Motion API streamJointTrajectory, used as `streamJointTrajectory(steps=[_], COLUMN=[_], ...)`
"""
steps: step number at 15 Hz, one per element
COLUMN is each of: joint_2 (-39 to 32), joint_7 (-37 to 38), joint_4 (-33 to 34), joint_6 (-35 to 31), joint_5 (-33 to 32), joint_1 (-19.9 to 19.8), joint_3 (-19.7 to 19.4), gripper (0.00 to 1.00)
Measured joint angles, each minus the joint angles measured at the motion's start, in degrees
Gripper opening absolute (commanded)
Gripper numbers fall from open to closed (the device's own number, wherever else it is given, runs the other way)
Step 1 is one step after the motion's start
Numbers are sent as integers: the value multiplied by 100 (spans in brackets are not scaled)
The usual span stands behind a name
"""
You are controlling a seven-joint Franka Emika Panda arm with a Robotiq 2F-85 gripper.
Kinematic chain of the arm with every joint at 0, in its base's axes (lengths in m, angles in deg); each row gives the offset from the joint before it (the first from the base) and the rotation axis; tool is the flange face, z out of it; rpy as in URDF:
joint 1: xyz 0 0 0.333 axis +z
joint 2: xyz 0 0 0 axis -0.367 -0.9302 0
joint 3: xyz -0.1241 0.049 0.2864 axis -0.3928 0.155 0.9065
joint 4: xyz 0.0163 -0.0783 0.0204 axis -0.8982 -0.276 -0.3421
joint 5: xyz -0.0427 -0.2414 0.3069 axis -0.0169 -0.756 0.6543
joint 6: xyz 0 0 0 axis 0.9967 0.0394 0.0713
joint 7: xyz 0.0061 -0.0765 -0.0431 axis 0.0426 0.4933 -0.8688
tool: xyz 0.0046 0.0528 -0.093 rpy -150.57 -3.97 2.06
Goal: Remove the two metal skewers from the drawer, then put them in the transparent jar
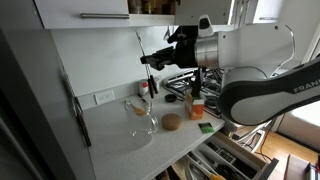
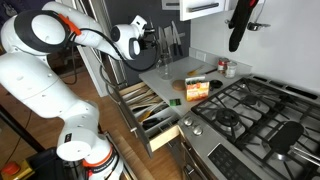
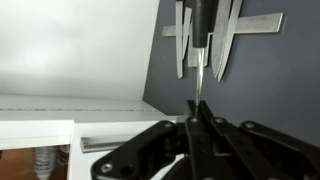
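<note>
My gripper moves down and outward to the jar's opening (image 1: 137, 104) next and releases, as it still holds the skewer high.
My gripper (image 1: 154, 59) is shut on two thin metal skewers with black handles (image 1: 141, 47) and holds them roughly upright, high above the counter. In the wrist view the skewer (image 3: 197, 92) rises from between the closed fingers (image 3: 196, 122); I can make out only one there. The transparent jar (image 1: 142, 122) stands on the white counter below the gripper, apart from it. It also shows in an exterior view (image 2: 164, 68). The white drawer (image 2: 150, 108) is pulled open below the counter, with mixed utensils in its compartments, and also shows in an exterior view (image 1: 236, 156). A second skewer is not visible in the gripper.
A round wooden disc (image 1: 172, 122) and a small bottle (image 1: 196, 106) stand near the jar. A gas stove (image 2: 250, 112) lies beside the counter, with a coloured box (image 2: 197, 89) next to it. Knives hang on a magnetic strip (image 3: 205, 28) on the wall ahead.
</note>
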Motion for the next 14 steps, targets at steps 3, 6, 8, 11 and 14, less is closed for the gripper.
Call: streamJointTrajectory(steps=[3,6,8,11,14], joint_2=[-138,-462,-749,-1255,-1854], joint_7=[-229,-652,-1017,-1668,-2377], joint_4=[101,213,291,416,560], joint_6=[-323,-568,-713,-927,-1176], joint_5=[304,667,878,1112,1157], joint_1=[-375,-745,-909,-977,-814], joint_3=[355,890,1211,1516,1550], gripper=[1,1,1,1,1])
